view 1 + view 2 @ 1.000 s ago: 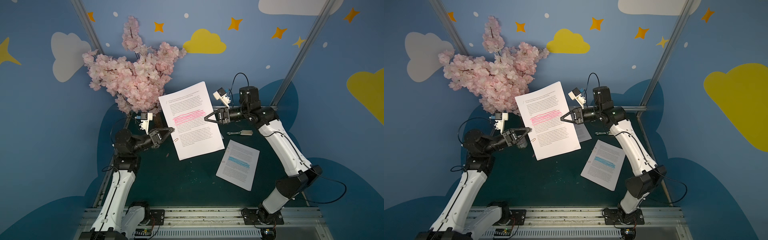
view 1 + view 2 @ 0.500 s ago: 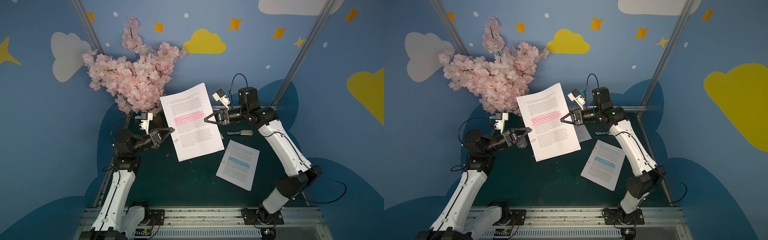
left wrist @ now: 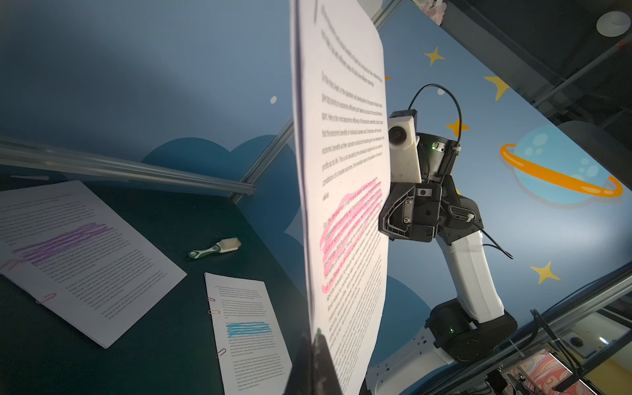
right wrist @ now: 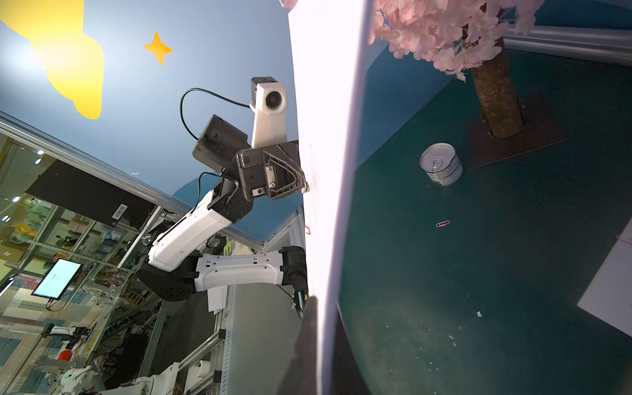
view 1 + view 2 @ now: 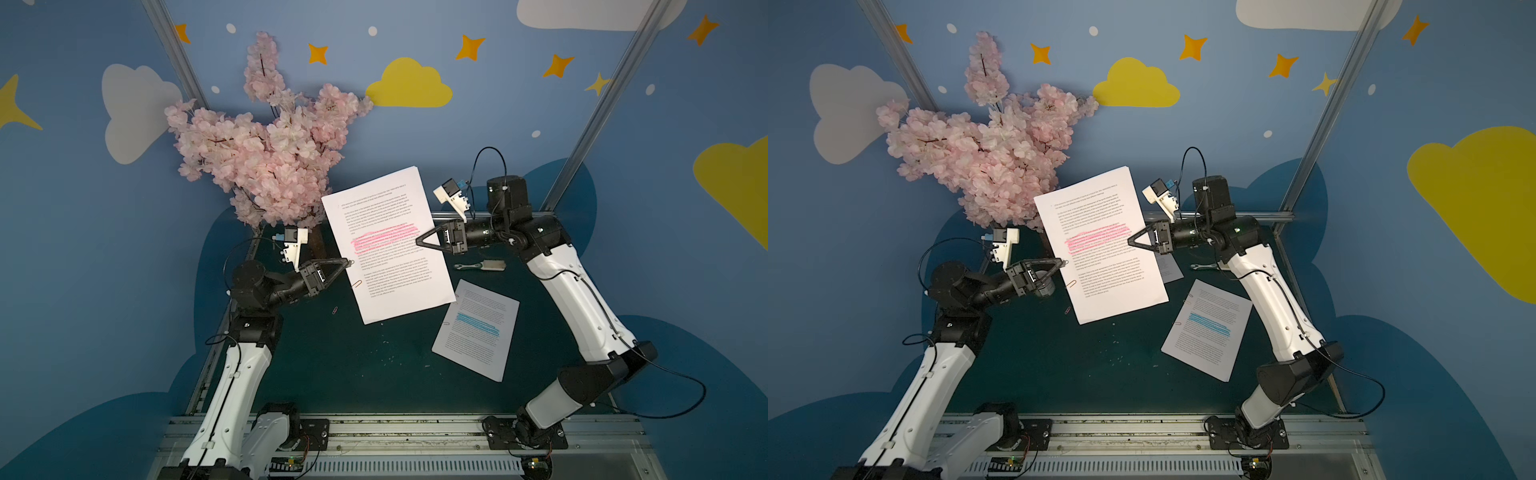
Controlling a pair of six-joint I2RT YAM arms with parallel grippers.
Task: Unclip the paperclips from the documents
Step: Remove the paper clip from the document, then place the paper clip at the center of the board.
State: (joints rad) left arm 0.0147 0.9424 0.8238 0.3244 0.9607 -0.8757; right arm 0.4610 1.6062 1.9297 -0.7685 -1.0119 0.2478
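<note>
The robot will next use its left gripper to pull the green paperclip (image 3: 318, 330) off the document's edge, lower it and let it go above the open green tabletop, which lies clear below the gripper.
The pink-banded document (image 5: 388, 249) (image 5: 1100, 245) hangs in the air between my two grippers. My right gripper (image 5: 418, 241) (image 4: 319, 302) is shut on its right edge. Opposite, my left gripper (image 5: 350, 262) (image 3: 316, 337) is shut on a green paperclip (image 3: 318, 330) (image 4: 307, 187) at the left edge. Lower on that edge sits an orange paperclip (image 5: 356, 284) (image 5: 1071, 284). The blue-banded document (image 5: 478, 328) (image 3: 248, 328) lies flat on the table with paperclips (image 3: 214, 311) along one side. The purple-banded document (image 3: 78, 253) also lies flat, with pink paperclips (image 3: 47, 298).
A loose pink paperclip (image 5: 334, 310) (image 4: 443, 224) lies on the green table (image 5: 332, 365). A green-handled brush (image 5: 482, 265) (image 3: 215, 248) lies near the back right. A tin can (image 4: 441, 164) stands by the blossom tree's trunk (image 4: 497, 99); the tree (image 5: 270, 145) fills the back left.
My left gripper's jaws have closed the last bit onto the clip at the page's edge. The held page has shifted slightly to the right.
</note>
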